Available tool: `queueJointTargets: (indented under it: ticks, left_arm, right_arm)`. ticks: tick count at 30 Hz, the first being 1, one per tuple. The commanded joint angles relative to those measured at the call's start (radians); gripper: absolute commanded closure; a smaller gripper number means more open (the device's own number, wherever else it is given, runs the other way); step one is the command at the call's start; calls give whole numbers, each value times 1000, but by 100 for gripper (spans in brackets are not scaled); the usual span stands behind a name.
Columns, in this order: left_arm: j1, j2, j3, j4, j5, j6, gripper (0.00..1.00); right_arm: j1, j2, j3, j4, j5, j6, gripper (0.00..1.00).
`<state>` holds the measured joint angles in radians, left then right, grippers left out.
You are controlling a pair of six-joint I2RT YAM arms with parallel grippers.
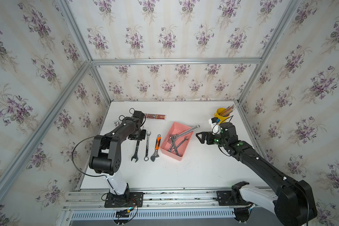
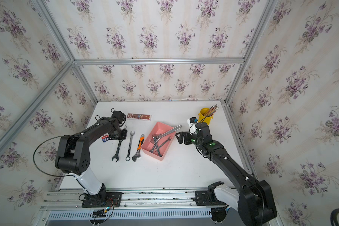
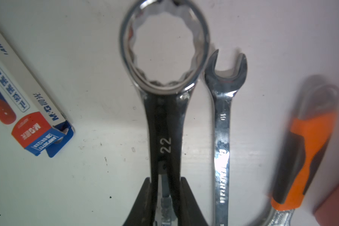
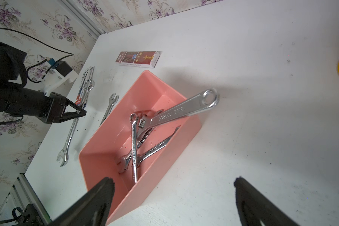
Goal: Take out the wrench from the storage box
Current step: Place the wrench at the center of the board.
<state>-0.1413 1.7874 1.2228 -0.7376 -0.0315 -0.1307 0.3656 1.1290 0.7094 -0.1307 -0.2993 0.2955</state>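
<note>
The dark wrench's handle is in the robot's left gripper, which next needs to lower it and let it go on the bare tabletop beside the slim chrome wrench [image 1: 147,145], because that spot directly below the gripper isn't holding anything.
The salmon-pink storage box [image 1: 170,154] [image 2: 155,156] [image 4: 145,185] sits mid-table. Inside it are several chrome wrenches [image 1: 174,144]. A large adjustable wrench [image 1: 188,130] [image 4: 184,111] leans over its right rim. My left gripper [image 1: 138,137] [image 3: 164,182] is shut on the shaft of a dark combination wrench marked 22 [image 3: 164,121] [image 1: 135,150], low over the table left of the box. Beside this wrench lie a slim chrome wrench [image 1: 147,145] [image 3: 222,127] and an orange-handled adjustable wrench [image 1: 157,145]. My right gripper [image 1: 199,137] [image 4: 173,181] hangs open just right of the box, holding nothing.
A yellow cup of pencils [image 1: 222,114] stands at the back right, behind my right wrist. A brown flat carton [image 1: 155,116] lies at the back. A white, red and blue pencil box [image 3: 27,117] lies under my left arm. Frame posts border the table.
</note>
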Motion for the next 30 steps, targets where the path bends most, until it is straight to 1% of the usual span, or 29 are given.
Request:
queueJointTargets:
  ticks: [1, 7, 16, 19, 21, 23, 30]
  left_arm:
    - [7, 32, 6, 28, 0, 14, 91]
    - [25, 85, 0, 51, 8, 12, 89]
    - [29, 136, 9, 54, 23, 22, 77]
    - [31, 138, 9, 51, 24, 18, 74]
    - [31, 134, 12, 44, 26, 19, 68]
    - [32, 128, 9, 40, 27, 16, 65]
    - [34, 85, 14, 20, 44, 5, 58]
  right_arm:
    - [1, 8, 8, 22, 12, 8, 1]
    - [1, 18, 8, 25, 12, 7, 0]
    - [1, 34, 19, 23, 17, 3, 0]
    - [1, 38, 21, 23, 19, 2, 0]
    - [1, 40, 21, 23, 19, 1, 0]
    - [0, 40, 20, 24, 19, 4, 0]
    - [0, 29, 17, 17, 19, 10, 0]
